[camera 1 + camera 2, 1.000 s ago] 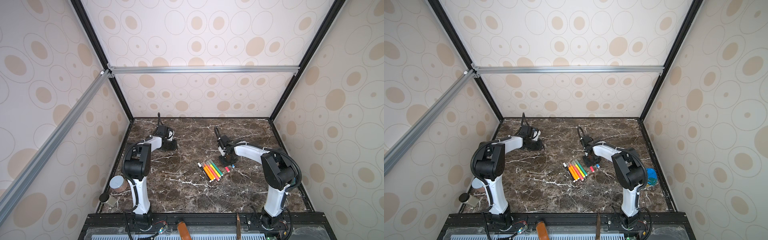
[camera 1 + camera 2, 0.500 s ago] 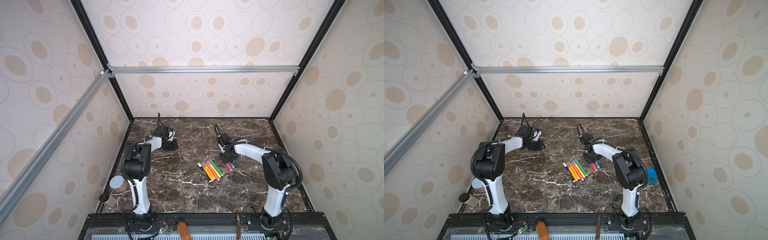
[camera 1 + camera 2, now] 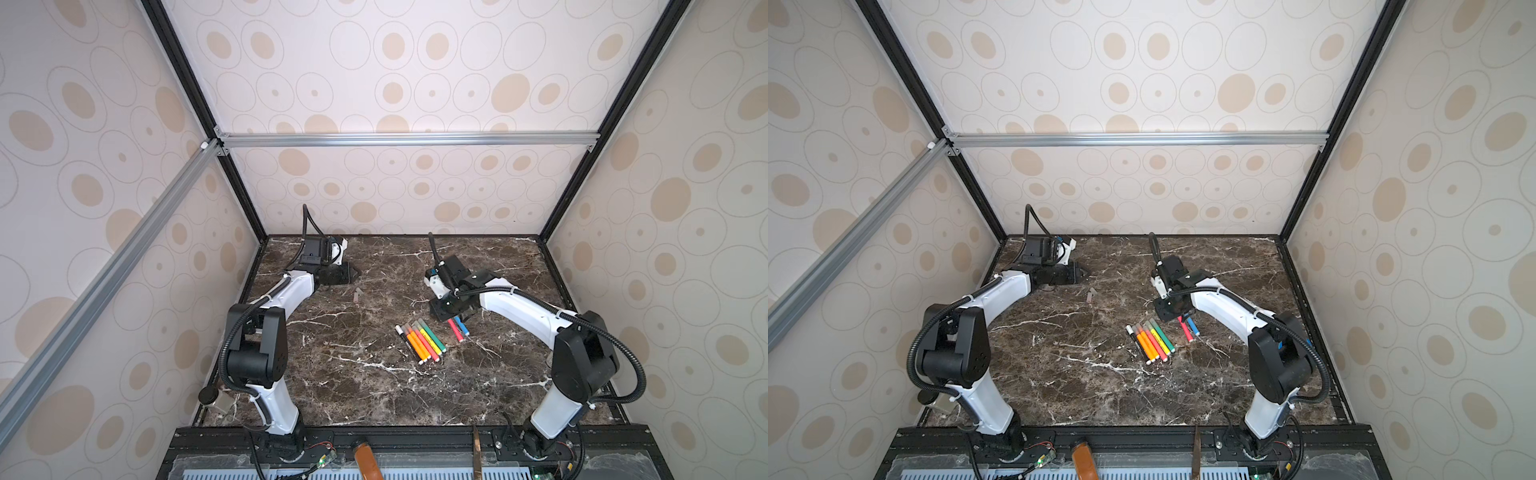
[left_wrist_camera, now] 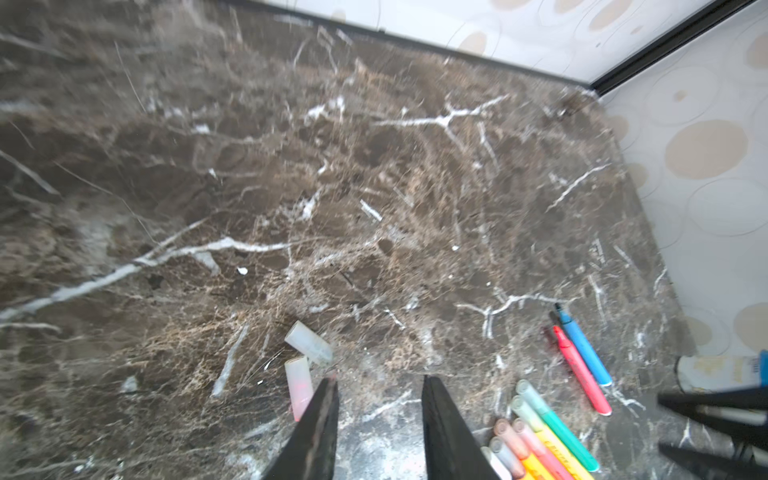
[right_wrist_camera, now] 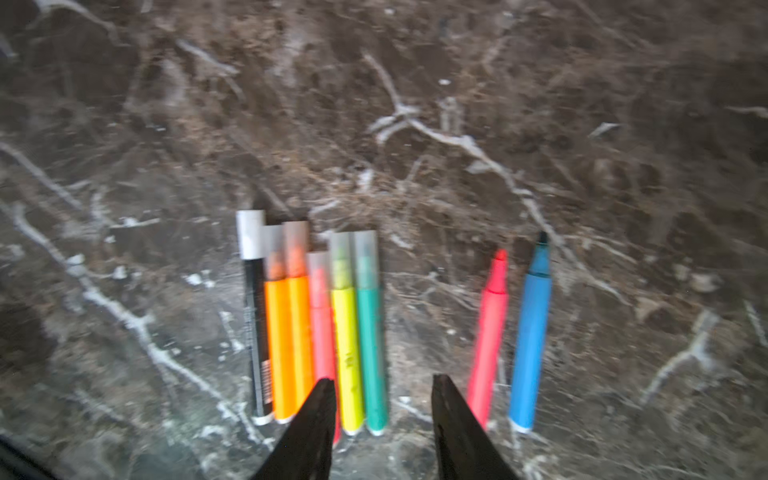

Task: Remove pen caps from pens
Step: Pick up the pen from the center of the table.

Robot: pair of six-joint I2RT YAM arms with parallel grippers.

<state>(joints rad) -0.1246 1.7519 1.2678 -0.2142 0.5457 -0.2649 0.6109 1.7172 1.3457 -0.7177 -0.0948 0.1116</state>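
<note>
The black pen at the end of the row still has its white cap on, so my right gripper will move back and down onto its black body (image 3: 408,342) (image 5: 257,342).
Two loose pen caps lie on the marble table (image 4: 374,187): a clear one (image 4: 309,344) and a reddish-tinted one (image 4: 300,388), seen as a small pale pair (image 3: 357,294) in a top view. My left gripper (image 4: 378,384) is open and empty, raised well above the caps. A red pen (image 5: 490,328) and a blue pen (image 5: 532,332) lie uncapped side by side. Several capped pens (image 5: 316,316) lie in a row: black, two orange, red, yellow, green. My right gripper (image 5: 382,384) hovers open over the near ends of the pens, holding nothing.
The enclosure walls stand close around the table in both top views. A small black-lidded jar (image 3: 214,399) sits on the table's front left corner. A brown-handled tool (image 3: 368,457) lies on the front rail. My right arm (image 3: 523,307) reaches over the table's right side.
My left jaws have spread apart, and the reddish cap now lies free on the table. The right gripper has risen well above the pens.
</note>
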